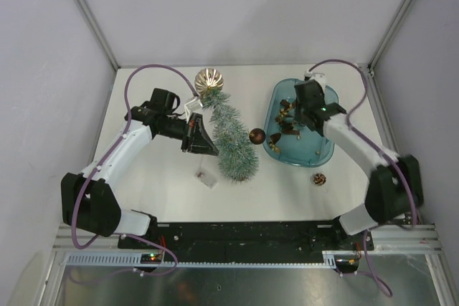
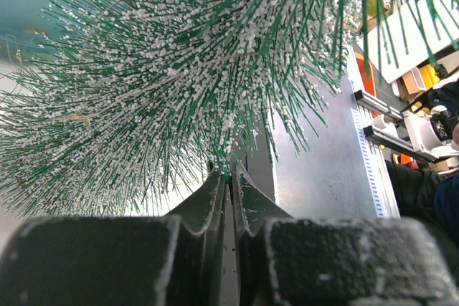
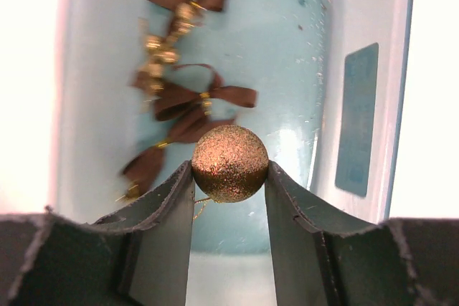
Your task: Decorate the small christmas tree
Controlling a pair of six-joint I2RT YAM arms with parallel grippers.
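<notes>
The front tabletop is clear. My right gripper will next swing back and to the left in the top view, lower the ball and release it there.
The small christmas tree (image 1: 231, 137), frosted green and bristly, stands upright in the middle of the table with its wide end down. Its snowy needles (image 2: 179, 77) fill the left wrist view. My left gripper (image 1: 204, 138) is at the tree's left side, shut on a branch (image 2: 231, 171). My right gripper (image 1: 292, 121) hovers over the blue tray (image 1: 315, 150). It is shut on a gold glitter ball (image 3: 229, 161), which sits between the two fingertips above the tray floor (image 3: 287, 55).
Brown ribbon bows with gold bells (image 3: 188, 102) lie in the tray. A large shiny gold ball (image 1: 209, 79) sits at the tree's narrow end and a dark brown ball (image 1: 257, 135) between tree and tray. A pinecone (image 1: 318, 178) and a small pale item (image 1: 206, 177) lie near the front.
</notes>
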